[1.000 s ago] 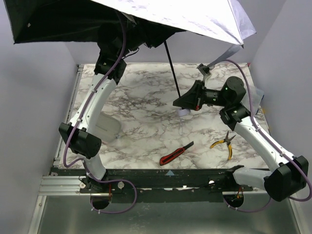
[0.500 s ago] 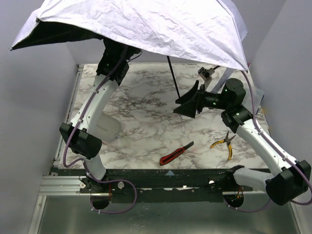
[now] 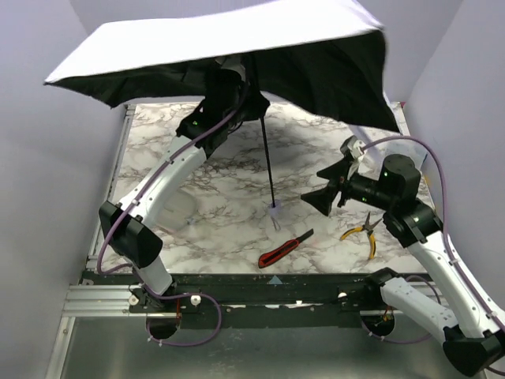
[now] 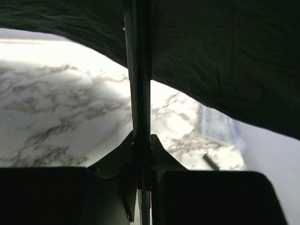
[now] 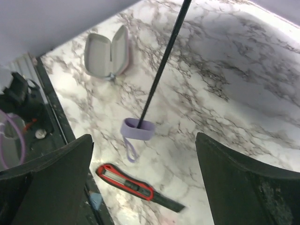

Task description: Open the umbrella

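Note:
The umbrella's canopy already stands spread wide, so my left gripper moves down toward the marble below the lavender handle next and releases the umbrella's shaft.
The umbrella is spread wide above the table's far half, pale fabric on top and black lining below. Its thin black shaft runs down to the lavender handle, which hangs just over the marble with its wrist cord dangling. High under the canopy, my left gripper is shut on the shaft, which passes between the jaws. To the right of the handle, my right gripper stands open and holds nothing. In the right wrist view, handle and shaft lie ahead of its gripper.
A red-and-black utility knife lies near the table's front edge, also seen as the knife. Yellow-handled pliers lie under my right arm. An open pale case rests at the left. Grey walls enclose the table.
The right gripper opened, let go of the handle and drew back to the right. The left gripper shut on the shaft. The canopy came down and the handle swung left and down.

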